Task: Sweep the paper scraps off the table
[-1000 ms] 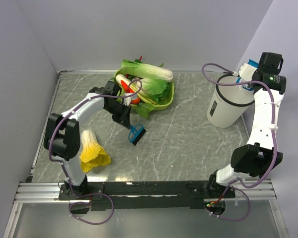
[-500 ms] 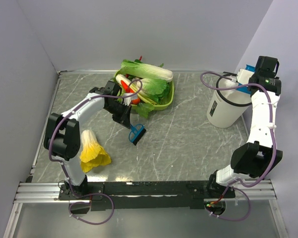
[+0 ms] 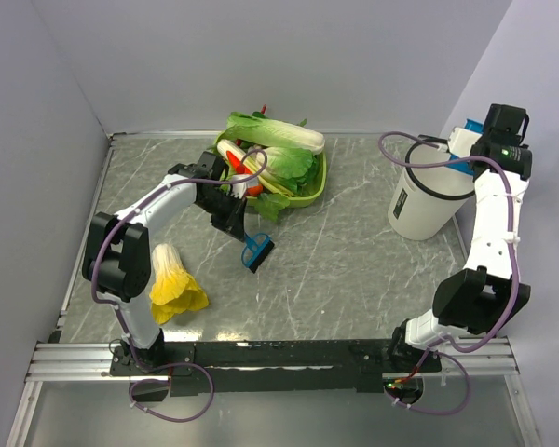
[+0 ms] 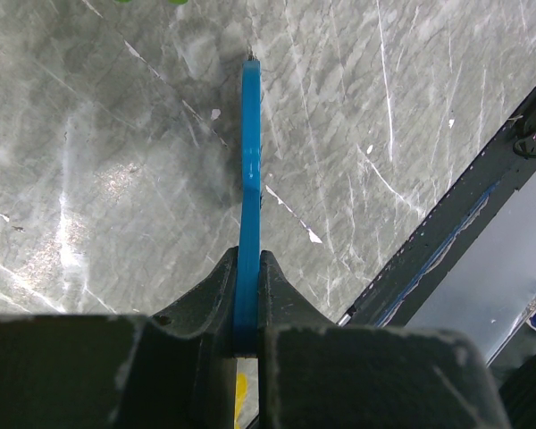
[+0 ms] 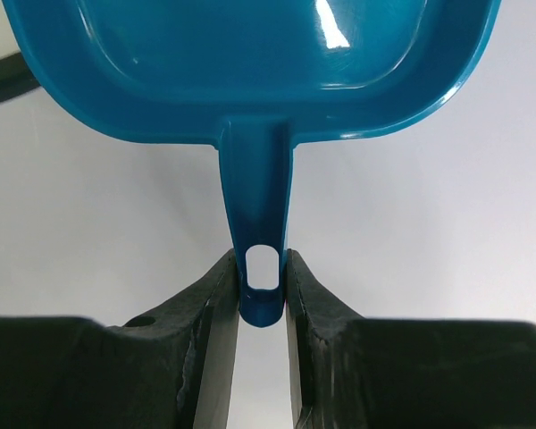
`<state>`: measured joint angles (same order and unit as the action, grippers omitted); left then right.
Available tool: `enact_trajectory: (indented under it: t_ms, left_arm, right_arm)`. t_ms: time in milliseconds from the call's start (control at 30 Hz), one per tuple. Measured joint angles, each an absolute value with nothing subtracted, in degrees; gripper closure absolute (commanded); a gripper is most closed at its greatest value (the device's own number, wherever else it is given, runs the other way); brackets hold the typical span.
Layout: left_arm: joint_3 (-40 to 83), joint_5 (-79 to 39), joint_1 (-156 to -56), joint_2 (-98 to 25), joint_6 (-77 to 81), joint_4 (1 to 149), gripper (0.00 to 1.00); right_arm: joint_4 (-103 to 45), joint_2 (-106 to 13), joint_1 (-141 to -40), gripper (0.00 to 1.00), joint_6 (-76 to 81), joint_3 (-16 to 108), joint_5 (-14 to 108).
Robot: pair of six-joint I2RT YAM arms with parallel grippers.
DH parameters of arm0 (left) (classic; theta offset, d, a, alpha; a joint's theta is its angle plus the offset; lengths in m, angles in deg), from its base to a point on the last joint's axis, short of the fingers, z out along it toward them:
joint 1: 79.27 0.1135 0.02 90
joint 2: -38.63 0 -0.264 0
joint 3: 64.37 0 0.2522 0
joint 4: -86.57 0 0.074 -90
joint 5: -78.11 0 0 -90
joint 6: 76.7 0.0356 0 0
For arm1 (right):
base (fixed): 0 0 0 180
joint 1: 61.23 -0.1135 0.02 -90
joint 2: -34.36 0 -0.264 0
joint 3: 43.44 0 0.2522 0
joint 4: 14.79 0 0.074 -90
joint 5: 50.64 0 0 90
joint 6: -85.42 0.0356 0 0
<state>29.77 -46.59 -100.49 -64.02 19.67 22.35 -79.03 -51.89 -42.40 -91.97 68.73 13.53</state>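
Observation:
The marble beside the brush is empty, so my right gripper will next bring the dustpan back from the white bin and down onto that part of the marble.
No paper scraps show on the grey-green marble table [image 3: 354, 261]. My left gripper [image 3: 237, 226] is shut on the handle of a small blue brush [image 3: 256, 250], whose head rests near the table's middle. In the left wrist view the brush [image 4: 250, 134] runs edge-on from between my left gripper's [image 4: 247, 261] jaws down toward the table. My right gripper [image 3: 475, 149] is raised at the far right, shut on the handle of a blue dustpan [image 5: 250, 63]. The dustpan [image 3: 458, 166] hangs over the rim of a white bin [image 3: 421, 205]. In the right wrist view the right gripper [image 5: 262, 268] clamps the handle's end.
A green bowl [image 3: 309, 194] piled with leafy cabbages [image 3: 278, 140] stands at the back centre, just beyond the left gripper. A yellow-and-white leafy vegetable [image 3: 172, 279] lies by the left arm's base. A metal rail [image 3: 279, 356] edges the near side; walls close the left, back and right.
The right wrist with the dustpan has shifted slightly above the bin. The left arm and the brush have not moved.

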Motion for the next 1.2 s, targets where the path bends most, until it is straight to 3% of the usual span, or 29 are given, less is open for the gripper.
enact_trajectory:
  t_ms: [200, 300, 467, 733, 1033, 1200]
  left_arm:
    - [29.77, -46.59, -100.49, -64.00, 19.76, 22.37, 0.99]
    - [29.72, -46.65, -100.49, -63.83, 19.96, 22.42, 0.99]
    - [28.87, -48.16, -100.49, -61.84, 20.96, 22.64, 0.99]
    - [28.91, -50.13, -100.46, -60.72, 22.76, 21.63, 0.99]
    - [28.08, -49.01, -100.46, -60.92, 22.62, 20.08, 0.97]
    - [27.80, -48.10, -100.09, -64.50, 21.66, 18.81, 0.90]
  right_arm:
    - [-80.80, -51.70, -41.90, 1.00, -89.55, 70.57, 15.63]
    - [-88.03, -52.70, -42.62, 1.00, -84.26, 77.89, 19.30]
    - [-93.36, -51.44, -50.10, 1.00, -73.87, 86.09, 28.20]
    - [-95.27, -37.38, -77.61, 0.99, -65.81, 52.39, 41.90]
    - [-95.57, -33.97, -84.39, 0.93, -61.61, 31.01, 49.20]
    - [-93.10, -37.82, -85.85, 0.80, -59.65, 25.15, 49.79]
